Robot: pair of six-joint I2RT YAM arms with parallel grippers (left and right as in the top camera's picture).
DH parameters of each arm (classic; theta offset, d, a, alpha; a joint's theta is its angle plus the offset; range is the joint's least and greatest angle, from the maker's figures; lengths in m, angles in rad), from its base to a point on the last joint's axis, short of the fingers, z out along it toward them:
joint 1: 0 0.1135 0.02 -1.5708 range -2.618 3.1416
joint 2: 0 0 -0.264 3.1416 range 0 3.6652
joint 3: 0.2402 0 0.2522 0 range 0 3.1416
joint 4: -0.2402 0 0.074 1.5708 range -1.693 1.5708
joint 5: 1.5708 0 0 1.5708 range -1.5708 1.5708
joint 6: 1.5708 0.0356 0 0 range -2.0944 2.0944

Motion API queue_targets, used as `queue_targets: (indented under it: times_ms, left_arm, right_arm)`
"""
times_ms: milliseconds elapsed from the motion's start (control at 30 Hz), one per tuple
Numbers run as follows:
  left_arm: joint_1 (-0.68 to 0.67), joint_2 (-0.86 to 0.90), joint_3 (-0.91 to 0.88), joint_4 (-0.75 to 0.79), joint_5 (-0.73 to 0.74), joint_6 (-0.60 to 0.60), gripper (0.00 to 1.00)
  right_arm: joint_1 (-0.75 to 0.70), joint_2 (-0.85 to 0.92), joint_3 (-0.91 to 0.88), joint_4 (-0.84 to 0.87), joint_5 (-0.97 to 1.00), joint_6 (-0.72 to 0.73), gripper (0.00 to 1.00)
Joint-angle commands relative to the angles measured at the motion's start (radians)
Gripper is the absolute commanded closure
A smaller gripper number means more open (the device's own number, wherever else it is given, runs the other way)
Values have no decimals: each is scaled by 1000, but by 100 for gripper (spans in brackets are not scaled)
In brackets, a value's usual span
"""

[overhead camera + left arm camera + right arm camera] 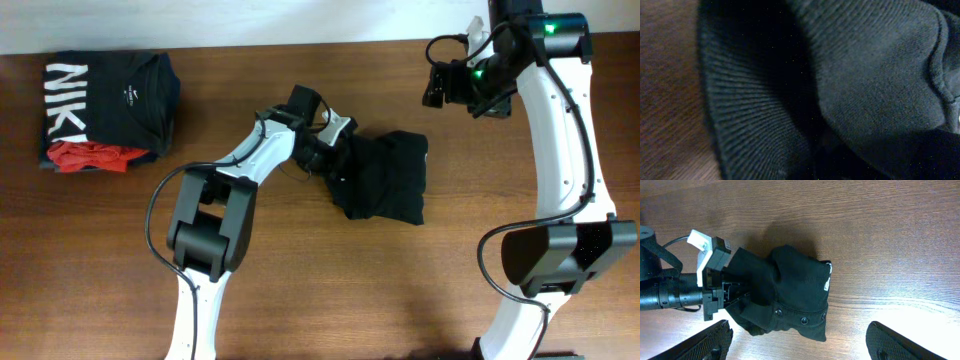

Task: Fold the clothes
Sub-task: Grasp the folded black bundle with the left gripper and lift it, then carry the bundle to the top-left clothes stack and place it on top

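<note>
Next, my left gripper will lift the compact garment over onto the folded black shirt (108, 92) and release, as the shirt lies to its left in the overhead view.
The clothes (385, 175) are one plain black garment lying bunched in a compact heap at the table's middle. My left gripper (328, 160) is pressed into the heap's left edge, shut on a fold of the fabric. Black cloth (865, 65) and a ribbed hem (750, 110) fill the left wrist view and hide the fingers. From the right wrist view the clothes (790, 290) show a small white tag (829, 277) and a row of snap buttons (801, 320). My right gripper (799, 347) hangs open high above the garment, holding nothing, at the back right of the table (437, 85).
A folded black shirt with white letters (105, 95) lies at the back left, a small red garment (95, 155) tucked under its front edge. Bare brown wooden table (400, 290) surrounds the heap.
</note>
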Motion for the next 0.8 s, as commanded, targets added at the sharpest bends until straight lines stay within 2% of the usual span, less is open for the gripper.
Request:
queue_targets:
  times_ms: [0,167,333,433,600,667,767]
  left_arm:
    - [71,-25,104,-84,14,-24,99]
    - [186,-122,297,-266,-4,-12,99]
    - [272,-173,455,-394,-167,-4,99]
    - [315,-181,542,-428,-220,0,99]
    - [390,-181,646,-429,-228,0,99]
    - [495,-181,684,-438,-227,28,99]
    - [582,-181,684,-433,-227,60,99]
  right_arm:
    - [-2,-9,8,-13,48,-11,10]
    - [-2,-9,8,-16,64,-11,10]
    - [-2,-9,8,-13,64,-11,10]
    - [-2,-9,8,-13,64,-11,10]
    - [-2,-9,7,-14,64,-10,10]
    - [-2,-9,6,-16,64,-11,10]
    - [-2,-9,3,-16,64,-10,10]
